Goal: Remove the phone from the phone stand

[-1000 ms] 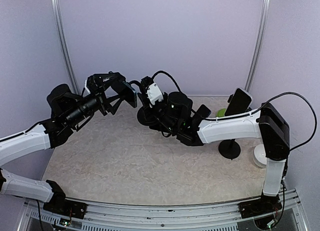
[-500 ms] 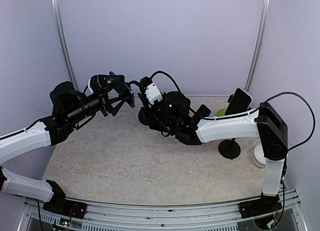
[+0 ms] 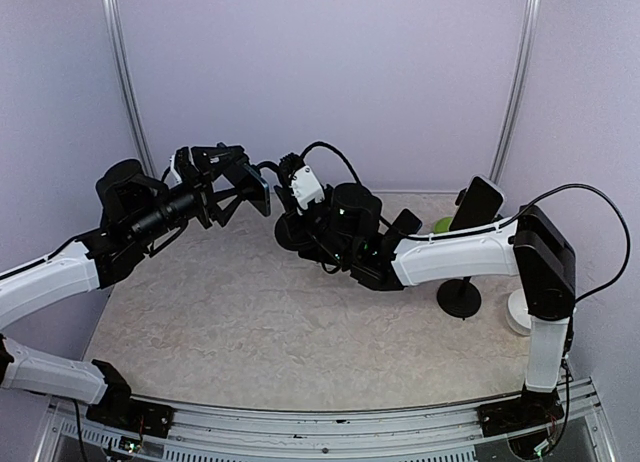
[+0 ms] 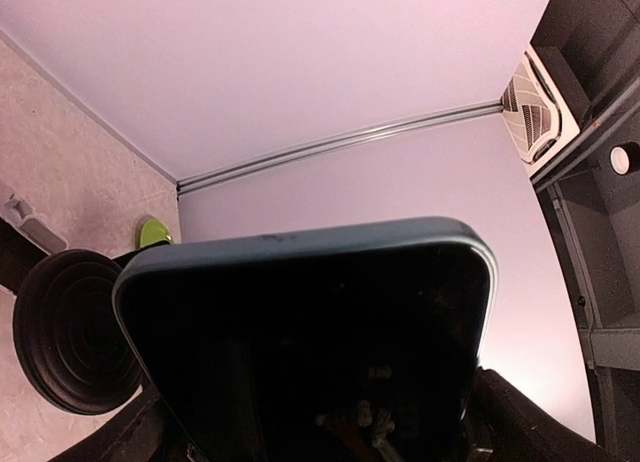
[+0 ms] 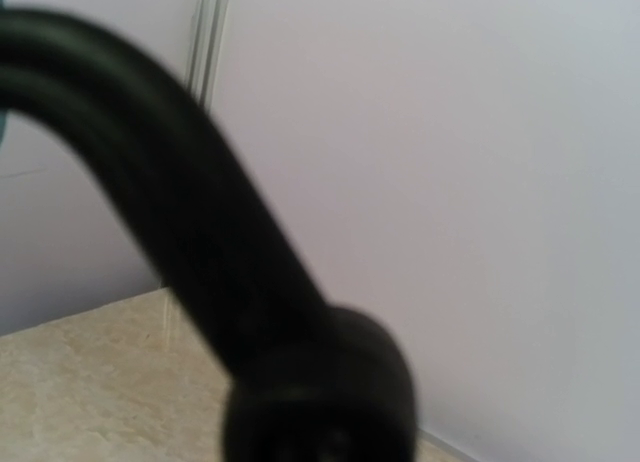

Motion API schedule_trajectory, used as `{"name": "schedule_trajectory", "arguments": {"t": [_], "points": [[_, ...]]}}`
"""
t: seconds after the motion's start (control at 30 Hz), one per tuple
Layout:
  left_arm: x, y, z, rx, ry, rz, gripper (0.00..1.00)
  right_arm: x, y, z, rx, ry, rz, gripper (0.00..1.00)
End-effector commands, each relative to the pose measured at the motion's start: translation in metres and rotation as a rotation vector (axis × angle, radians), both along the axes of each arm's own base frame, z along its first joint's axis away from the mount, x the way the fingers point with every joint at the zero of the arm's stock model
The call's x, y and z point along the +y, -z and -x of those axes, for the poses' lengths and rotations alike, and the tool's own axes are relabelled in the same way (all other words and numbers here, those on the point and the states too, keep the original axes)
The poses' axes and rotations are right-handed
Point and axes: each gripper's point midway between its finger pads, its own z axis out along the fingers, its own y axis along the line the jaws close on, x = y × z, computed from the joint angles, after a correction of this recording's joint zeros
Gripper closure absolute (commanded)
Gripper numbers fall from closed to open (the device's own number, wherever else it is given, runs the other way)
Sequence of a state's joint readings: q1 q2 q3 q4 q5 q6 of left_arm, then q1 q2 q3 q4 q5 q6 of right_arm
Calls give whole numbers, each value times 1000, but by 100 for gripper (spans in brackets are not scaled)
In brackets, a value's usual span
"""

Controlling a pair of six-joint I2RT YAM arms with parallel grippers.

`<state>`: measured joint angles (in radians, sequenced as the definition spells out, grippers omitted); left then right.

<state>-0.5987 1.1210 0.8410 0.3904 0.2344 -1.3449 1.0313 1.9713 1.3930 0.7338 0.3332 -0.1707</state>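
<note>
My right gripper moves down and back next, setting the stand onto the bare tabletop to release its stem, since the round base hangs tilted in the air.
The phone (image 3: 258, 187), black-screened in a blue case, hangs high over the back left of the table. It fills the left wrist view (image 4: 300, 342). My left gripper (image 3: 248, 185) has a finger against each long edge of the phone, shut on it. The black phone stand (image 4: 75, 347) shows its round base below the phone. Its curved stem (image 5: 180, 212) runs blurred and close across the right wrist view, down to where the jaws are. My right gripper (image 3: 298, 217) sits at that stand, shut on its stem; its fingers are hidden.
A second black stand (image 3: 460, 298) carrying another phone (image 3: 478, 202) is at the right. A green object (image 3: 441, 225) lies behind it and a white round object (image 3: 520, 312) sits by the right wall. Lilac walls close in the back and sides.
My left gripper has barely moved, and has kept its fingers on the phone's edges. The right arm has stayed put.
</note>
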Motion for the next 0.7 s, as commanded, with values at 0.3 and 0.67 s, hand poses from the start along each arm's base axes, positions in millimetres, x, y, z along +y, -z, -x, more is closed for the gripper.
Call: {"name": "schedule_trajectory", "arguments": {"t": [0.3,0.67], "points": [[-3,-13,0,-200,33,-301,32,5,-33,20,-67,-107,-76,100],[12,-7,-1,-349,31,-654,46,9,4,34,-37,-217,41,100]]}}
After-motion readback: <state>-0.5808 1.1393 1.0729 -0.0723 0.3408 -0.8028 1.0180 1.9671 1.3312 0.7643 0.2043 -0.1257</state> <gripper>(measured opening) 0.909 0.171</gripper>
